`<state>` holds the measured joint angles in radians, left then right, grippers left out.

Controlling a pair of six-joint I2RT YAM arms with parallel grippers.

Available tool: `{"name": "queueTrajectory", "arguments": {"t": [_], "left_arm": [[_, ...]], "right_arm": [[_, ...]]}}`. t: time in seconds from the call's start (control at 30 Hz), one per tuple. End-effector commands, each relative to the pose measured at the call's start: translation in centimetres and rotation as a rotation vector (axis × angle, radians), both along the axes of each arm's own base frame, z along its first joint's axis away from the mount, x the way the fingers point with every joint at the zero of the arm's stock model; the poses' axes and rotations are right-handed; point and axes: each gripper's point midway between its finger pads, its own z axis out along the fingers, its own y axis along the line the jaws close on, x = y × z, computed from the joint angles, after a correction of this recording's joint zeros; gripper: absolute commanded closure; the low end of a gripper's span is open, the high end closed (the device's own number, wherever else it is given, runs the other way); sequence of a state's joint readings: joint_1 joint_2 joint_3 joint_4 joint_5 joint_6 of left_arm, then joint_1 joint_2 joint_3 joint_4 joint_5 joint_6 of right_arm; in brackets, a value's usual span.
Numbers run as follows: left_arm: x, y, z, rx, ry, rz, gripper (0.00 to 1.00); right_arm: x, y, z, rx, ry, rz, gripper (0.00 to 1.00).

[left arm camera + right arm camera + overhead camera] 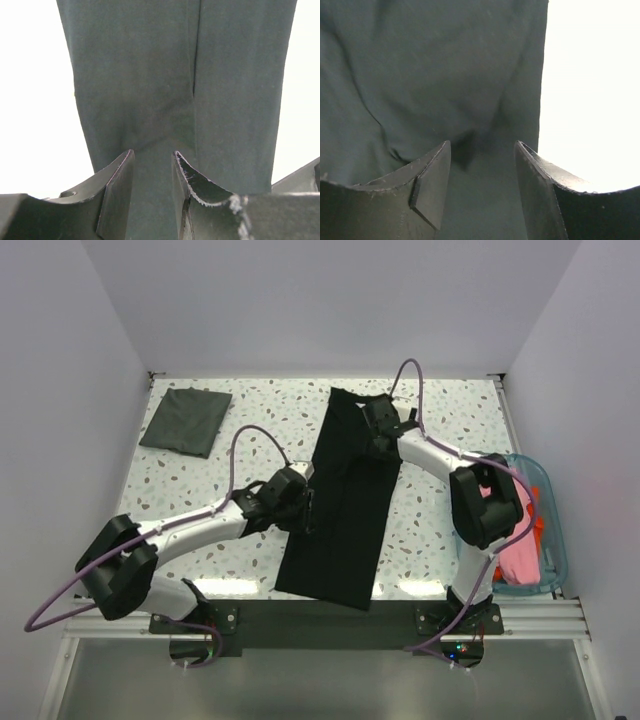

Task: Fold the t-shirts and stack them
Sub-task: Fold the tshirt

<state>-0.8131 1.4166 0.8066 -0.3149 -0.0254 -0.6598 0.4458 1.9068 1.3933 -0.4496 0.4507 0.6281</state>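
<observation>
The t-shirt's near corner on the basket's side (367, 603) gets pinched next by my right gripper. It moves back along the black t-shirt, since that corner lies back from it.
The large black t-shirt (345, 535) lies as a long folded strip down the middle of the table. My left gripper (305, 502) rests at its left edge, about halfway along. In the left wrist view its fingers (152, 152) stand apart over flat black cloth (140, 75) and grip nothing. My right gripper (378, 435) sits on the strip's far right part. Its jaws (482, 145) are open above the black cloth (435, 65), close to the cloth's right edge. A dark grey t-shirt (187, 420), folded square, lies at the far left.
A clear blue basket (552, 502) at the table's right edge holds a pink t-shirt (520, 562) and an orange one (541, 527). The speckled white table (260, 420) ends at walls on the left, back and right. Purple cables loop above both arms.
</observation>
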Motion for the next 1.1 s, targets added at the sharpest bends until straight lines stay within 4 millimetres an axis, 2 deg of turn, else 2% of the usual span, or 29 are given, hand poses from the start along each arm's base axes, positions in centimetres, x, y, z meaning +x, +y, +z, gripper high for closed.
{"name": "queueTrajectory", "arguments": {"t": [0.0, 0.03, 0.07, 0.1, 0.13, 0.17, 0.2, 0.23, 0.27, 0.3, 0.37, 0.4, 0.47, 0.5, 0.6, 0.67, 0.8, 0.93, 1.07], "left_arm": [[-1.0, 1.0, 0.6, -0.003, -0.014, -0.021, 0.59], [-1.2, 1.2, 0.5, -0.003, -0.01, -0.021, 0.59], [-1.6, 1.4, 0.4, 0.004, -0.001, -0.022, 0.59], [-1.8, 1.9, 0.0, 0.022, 0.004, -0.015, 0.59], [-2.0, 2.3, -0.3, 0.04, 0.005, -0.008, 0.6], [-2.3, 2.8, -0.1, 0.043, 0.006, 0.008, 0.6], [-2.6, 3.5, -0.5, 0.055, 0.007, 0.019, 0.59], [-2.9, 3.8, -0.4, 0.049, 0.009, 0.034, 0.58], [-3.0, 4.0, 0.3, 0.026, -0.011, 0.044, 0.57], [-3.6, 4.7, -0.3, 0.029, 0.0, 0.049, 0.55], [-4.4, 5.0, -0.1, -0.001, 0.005, 0.062, 0.5], [-5.2, 5.4, -0.8, 0.0, 0.028, 0.056, 0.48], [-6.0, 5.7, -1.0, -0.012, 0.039, 0.056, 0.47], [-6.8, 6.0, -1.6, -0.004, 0.057, 0.049, 0.46], [-8.5, 6.4, -2.7, -0.006, 0.093, 0.03, 0.46], [-9.6, 6.5, -3.7, -0.012, 0.124, 0.034, 0.46], [-11.0, 7.3, -5.2, 0.007, 0.164, 0.068, 0.46], [-11.0, 7.3, -5.2, -0.008, 0.157, 0.076, 0.48], [-11.3, 7.1, -5.1, -0.011, 0.149, 0.057, 0.5]], "right_arm": [[-1.8, -0.1, 2.5, 0.04, -0.048, 0.015, 0.43], [-2.5, 0.0, 3.8, 0.062, -0.07, 0.027, 0.43], [-3.3, 0.6, 3.8, 0.072, -0.063, 0.052, 0.43], [-5.0, 0.8, 2.9, 0.074, -0.034, 0.071, 0.43], [-6.0, 1.2, 3.9, 0.096, -0.051, 0.08, 0.42], [-7.4, 2.3, 4.0, 0.11, -0.045, 0.119, 0.42], [-9.6, 2.3, 2.6, 0.11, -0.002, 0.125, 0.42], [-10.9, 2.9, 3.7, 0.138, -0.023, 0.148, 0.42], [-12.8, 4.3, 3.5, 0.152, -0.012, 0.203, 0.42], [-15.0, 4.1, 1.9, 0.137, 0.039, 0.225, 0.42], [-18.4, 5.7, 2.0, 0.184, 0.064, 0.286, 0.42], [-20.6, 4.8, 0.7, 0.173, 0.115, 0.275, 0.42], [-23.7, 5.0, -0.2, 0.197, 0.16, 0.307, 0.42], [-25.5, 4.0, -0.7, 0.227, 0.178, 0.288, 0.43], [-29.0, 2.8, -1.4, 0.301, 0.228, 0.268, 0.45], [-31.0, 2.6, -2.0, 0.338, 0.263, 0.276, 0.46], [-33.2, 3.2, -2.3, 0.396, 0.292, 0.268, 0.46], [-35.3, 4.6, -3.8, 0.393, 0.329, 0.307, 0.46], [-36.4, 5.6, -5.0, 0.377, 0.345, 0.325, 0.46]]}}
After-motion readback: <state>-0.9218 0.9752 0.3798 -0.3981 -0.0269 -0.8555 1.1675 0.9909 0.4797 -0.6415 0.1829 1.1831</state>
